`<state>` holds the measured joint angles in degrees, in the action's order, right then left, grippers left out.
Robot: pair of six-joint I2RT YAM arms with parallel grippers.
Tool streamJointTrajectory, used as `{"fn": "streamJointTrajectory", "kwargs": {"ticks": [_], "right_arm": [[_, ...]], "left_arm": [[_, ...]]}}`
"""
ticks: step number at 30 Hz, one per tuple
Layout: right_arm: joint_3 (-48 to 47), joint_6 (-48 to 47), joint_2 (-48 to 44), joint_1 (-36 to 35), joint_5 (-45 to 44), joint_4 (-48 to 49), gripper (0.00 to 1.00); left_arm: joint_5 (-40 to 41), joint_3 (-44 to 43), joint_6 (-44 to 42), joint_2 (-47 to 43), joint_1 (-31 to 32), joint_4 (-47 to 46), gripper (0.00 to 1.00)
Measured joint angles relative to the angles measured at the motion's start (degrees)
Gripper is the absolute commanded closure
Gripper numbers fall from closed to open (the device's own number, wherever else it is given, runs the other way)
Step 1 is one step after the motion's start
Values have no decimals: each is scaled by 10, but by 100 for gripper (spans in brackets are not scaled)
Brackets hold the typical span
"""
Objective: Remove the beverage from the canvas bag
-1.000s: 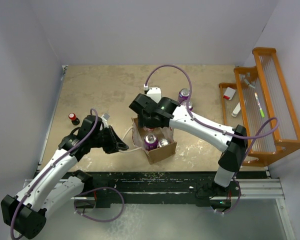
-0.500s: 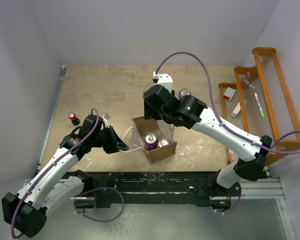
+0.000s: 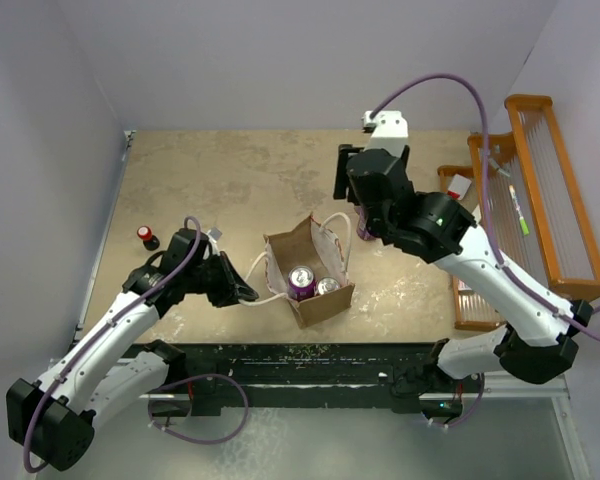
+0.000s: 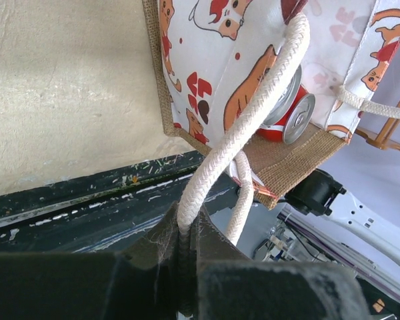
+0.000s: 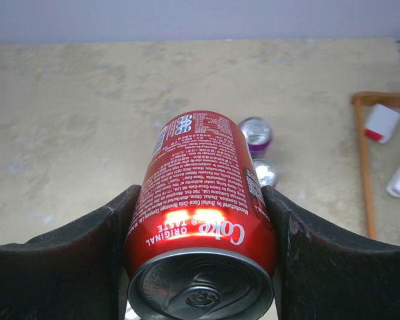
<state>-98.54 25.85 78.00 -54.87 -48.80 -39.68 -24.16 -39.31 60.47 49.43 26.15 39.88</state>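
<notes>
I need to put the Coke can in my right gripper down on the bare tabletop [image 3: 368, 255] beside the bag next and let go of it, because that clear spot is below the gripper.
The canvas bag [image 3: 320, 300] stands open near the table's front, its cat-print lining [image 4: 207, 60] facing my left wrist camera. My left gripper [image 4: 185, 247] is shut on the bag's white rope handle [image 4: 253, 120], left of the bag [image 3: 242, 292]. My right gripper [image 5: 200, 267] is shut on a red Coke can [image 5: 203, 193], the beverage, held above the table behind and right of the bag; my right wrist [image 3: 380, 185] hides it from above. Inside the bag stand a purple can [image 3: 301, 281] and a silver-topped one [image 3: 327, 286].
A purple can [image 5: 257, 133] and a silver-topped can [image 5: 264, 175] stand on the table beyond the held can. An orange wooden rack [image 3: 540, 200] with pens and small items fills the right side. A small red-capped bottle [image 3: 148, 237] sits at the left.
My right arm has risen out of the bag and swung back and to the right with the red can in its grip. The left gripper has kept its hold on the handle.
</notes>
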Motion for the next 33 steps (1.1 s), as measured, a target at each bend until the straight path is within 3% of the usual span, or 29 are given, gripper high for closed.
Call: {"fn": "streamJointTrajectory", "kwargs": {"ticks": [8,19,27,33], "right_arm": [[98,31,-30,145,1,-12,100],[344,120,-60,197,133,-33,100],[381,120,-56,233,204,31,100],[381,122,8,241,235,76,100]], "left_arm": [[4,0,3,16,0,-13,100],[23,-5,5,33,0,-17,100],[45,-5,26,30,0,-16,100],[51,-10,32,23,0,-6,100]]}}
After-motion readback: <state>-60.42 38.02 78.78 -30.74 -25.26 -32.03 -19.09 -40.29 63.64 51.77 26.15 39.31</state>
